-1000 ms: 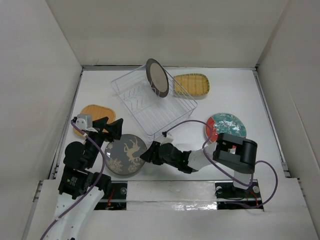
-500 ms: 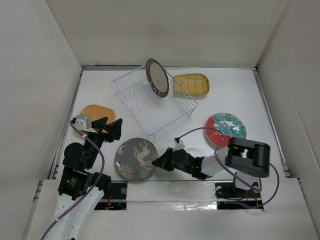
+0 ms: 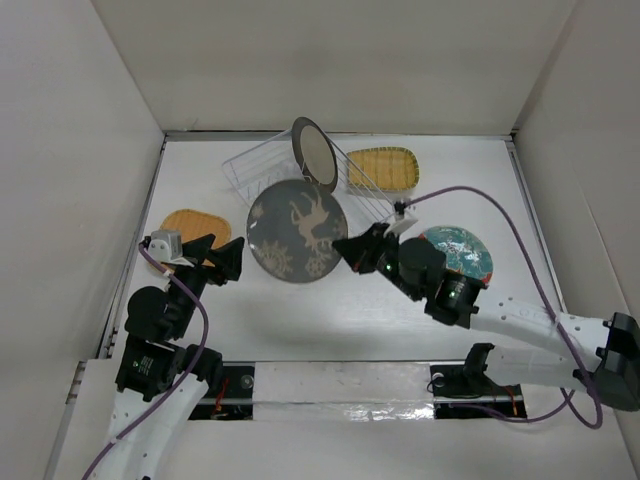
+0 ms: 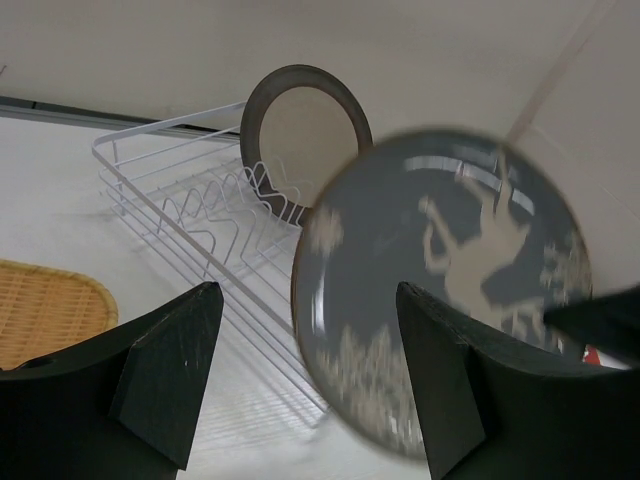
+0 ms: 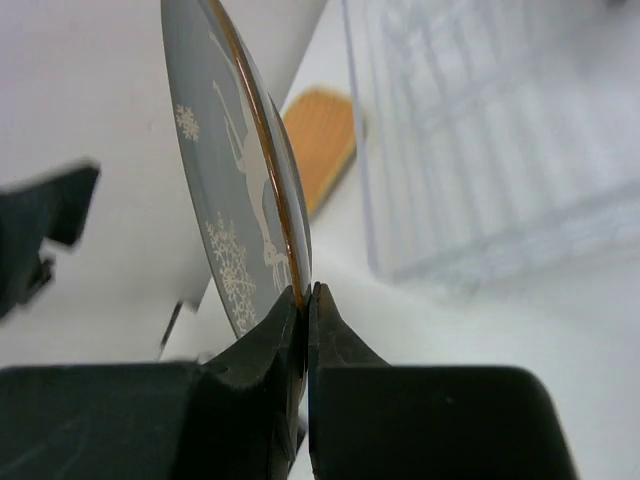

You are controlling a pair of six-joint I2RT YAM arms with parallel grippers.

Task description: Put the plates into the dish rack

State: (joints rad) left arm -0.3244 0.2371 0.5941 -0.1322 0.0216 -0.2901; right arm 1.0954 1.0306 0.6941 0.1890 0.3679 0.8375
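Observation:
The deer plate moves outward over the rack next in my right gripper, turns alongside the standing cream plate and comes down, as slots there are empty.
My right gripper [image 3: 347, 249] is shut on the rim of the dark grey deer plate [image 3: 297, 231] and holds it tilted in the air in front of the dish rack [image 3: 243, 168]. In the right wrist view the fingertips [image 5: 305, 296] pinch the plate's edge [image 5: 232, 150], with the rack [image 5: 480, 150] blurred behind. A grey-rimmed cream plate [image 3: 314, 153] stands upright in the rack. My left gripper [image 3: 222, 257] hangs open and empty at the near left. Its view shows the deer plate [image 4: 440, 290] beyond its fingers, in front of the rack [image 4: 190, 210].
An orange plate [image 3: 195, 225] lies flat at the left, beside my left gripper. The yellow ribbed oblong plate [image 3: 382, 168] lies behind the rack's right side. The red-rimmed teal plate [image 3: 460, 250] lies at the right, under my right arm. White walls enclose the table.
My right gripper shut on the deer plate's rim and lifted it off the near table, carrying it up and away towards the rack. The left arm stayed still.

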